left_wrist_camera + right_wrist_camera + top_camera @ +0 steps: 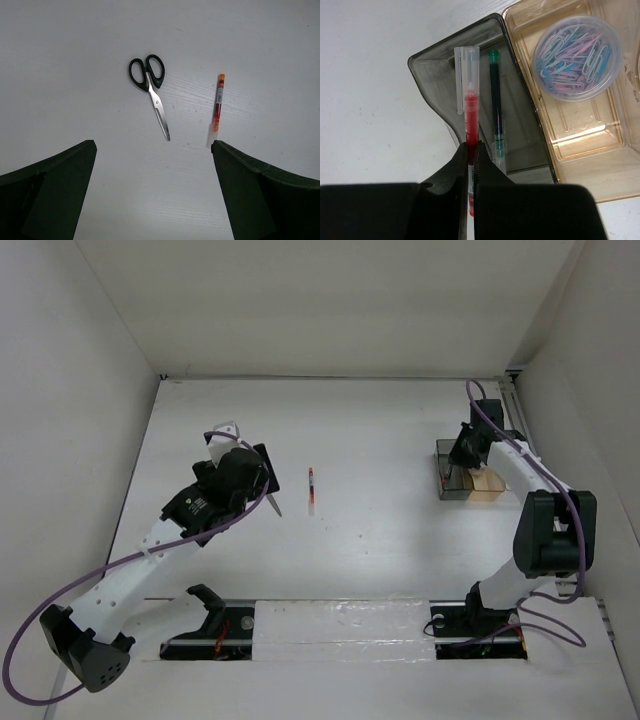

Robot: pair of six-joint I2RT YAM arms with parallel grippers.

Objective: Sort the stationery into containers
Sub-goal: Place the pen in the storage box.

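Note:
My right gripper's pen hangs close to the grey section's curved edge. My right gripper needs to lower and shift next toward the tan section, over the dark green pen (496, 100).
Black-handled scissors (150, 85) lie on the white table with a red-and-white pen (217, 102) to their right. Both lie ahead of my open, empty left gripper (152, 145), which hovers above the table. In the top view the scissor blade (274, 506) pokes out beside the left gripper (245, 475), and the pen (311, 487) lies mid-table. My right gripper (471, 145) is shut on the second red-and-white pen (469, 95), holding it over the organizer's dark grey compartment (432, 75). The dark green pen (496, 100) lies in that compartment. The tape roll is out of view.
A tan compartment (580, 125) beside the grey one holds a round clear tub of coloured paper clips (576, 56). The organizer (470, 483) stands at the right of the table near the side wall. White walls enclose the table on three sides.

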